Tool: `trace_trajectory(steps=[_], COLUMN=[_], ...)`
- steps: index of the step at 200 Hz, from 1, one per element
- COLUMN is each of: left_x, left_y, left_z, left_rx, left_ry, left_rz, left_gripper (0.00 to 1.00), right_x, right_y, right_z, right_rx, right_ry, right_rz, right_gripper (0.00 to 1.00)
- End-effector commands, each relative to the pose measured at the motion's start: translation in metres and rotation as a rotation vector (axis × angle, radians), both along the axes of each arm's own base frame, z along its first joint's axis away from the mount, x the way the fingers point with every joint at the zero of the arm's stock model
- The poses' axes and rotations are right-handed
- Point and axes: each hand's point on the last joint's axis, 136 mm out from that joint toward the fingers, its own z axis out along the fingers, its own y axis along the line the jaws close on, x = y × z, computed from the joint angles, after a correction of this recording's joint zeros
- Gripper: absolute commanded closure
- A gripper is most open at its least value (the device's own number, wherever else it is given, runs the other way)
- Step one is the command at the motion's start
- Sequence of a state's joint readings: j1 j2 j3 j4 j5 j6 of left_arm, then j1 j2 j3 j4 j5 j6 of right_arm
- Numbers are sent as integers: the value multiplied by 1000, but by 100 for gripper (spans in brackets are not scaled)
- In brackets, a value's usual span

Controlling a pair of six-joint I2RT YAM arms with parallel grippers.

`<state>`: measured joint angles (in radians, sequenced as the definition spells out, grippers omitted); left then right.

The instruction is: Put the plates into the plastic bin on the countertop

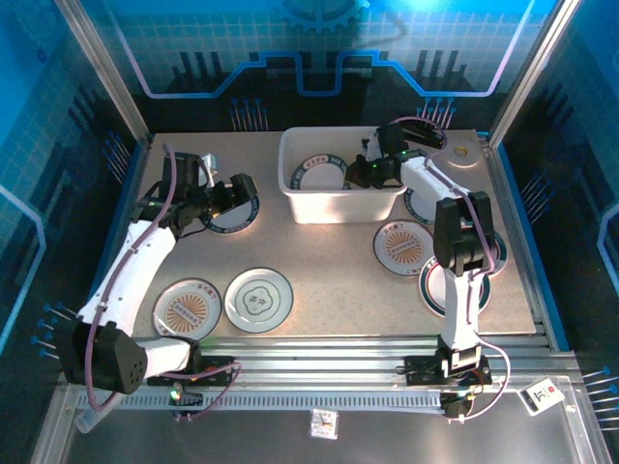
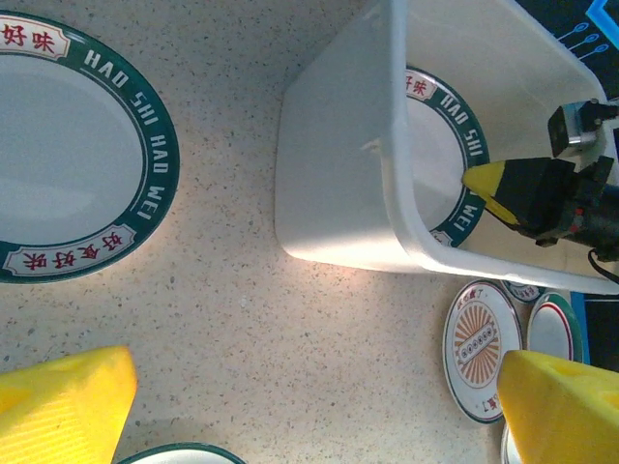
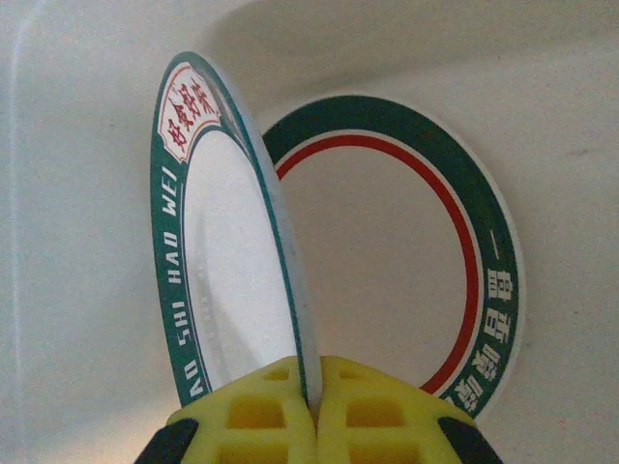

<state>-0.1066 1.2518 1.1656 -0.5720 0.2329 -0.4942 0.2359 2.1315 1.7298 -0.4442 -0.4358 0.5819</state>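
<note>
My right gripper is holding the white plate inside the bin's sides, close above the bin's bottom, so next it needs to move down slightly and open to let go of the plate's green rim.
The plastic bin (image 1: pixel 340 201) stands at the back middle of the countertop (image 1: pixel 329 261). My right gripper (image 3: pixel 311 375) is inside the bin, shut on the rim of a green-rimmed white plate (image 3: pixel 218 261) held on edge. Beyond it a green plate with a red ring (image 3: pixel 488 290) lies on the bin's floor. From above, that gripper (image 1: pixel 372 172) sits beside the plate in the bin (image 1: pixel 319 174). My left gripper (image 1: pixel 238 196) hovers open and holds nothing, over a green-rimmed plate (image 1: pixel 230 218). Its yellow fingers (image 2: pixel 58 411) frame bare counter, with that plate (image 2: pixel 68 145) and the bin (image 2: pixel 338 184) ahead.
More plates lie on the counter: an orange sunburst plate (image 1: pixel 189 309) and a pale green flower plate (image 1: pixel 258 300) near the front left, another sunburst plate (image 1: pixel 403 245) and a green-rimmed one (image 1: pixel 432 282) by the right arm. A tan ring (image 1: pixel 462 152) lies at the back right. Blue walls surround everything.
</note>
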Motion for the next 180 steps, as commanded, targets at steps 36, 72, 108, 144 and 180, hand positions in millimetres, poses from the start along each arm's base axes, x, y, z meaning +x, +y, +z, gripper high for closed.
trace_trajectory(steps=[36,72,108,144,180], left_x=[-11,-15,-20,-25,-30], left_y=[2,6,9,15,21], left_z=[-5,-10,-14,-11,-10], left_rx=[7,27,35,38,48], left_ry=[10,22,33,26,29], left_rz=[-15,-5,2,16,33], left_gripper=[3,3,3,3,3], right_x=[1,1,3,5,6], right_y=[19,15,11,8,0], right_z=[1,-7,-5,5,24], right_rx=[0,-53,-83,-100,-134], right_ry=[12,22,11,-14,-60], right_rz=[70,59,48,37,11], right_gripper=[100,93,75,61,46])
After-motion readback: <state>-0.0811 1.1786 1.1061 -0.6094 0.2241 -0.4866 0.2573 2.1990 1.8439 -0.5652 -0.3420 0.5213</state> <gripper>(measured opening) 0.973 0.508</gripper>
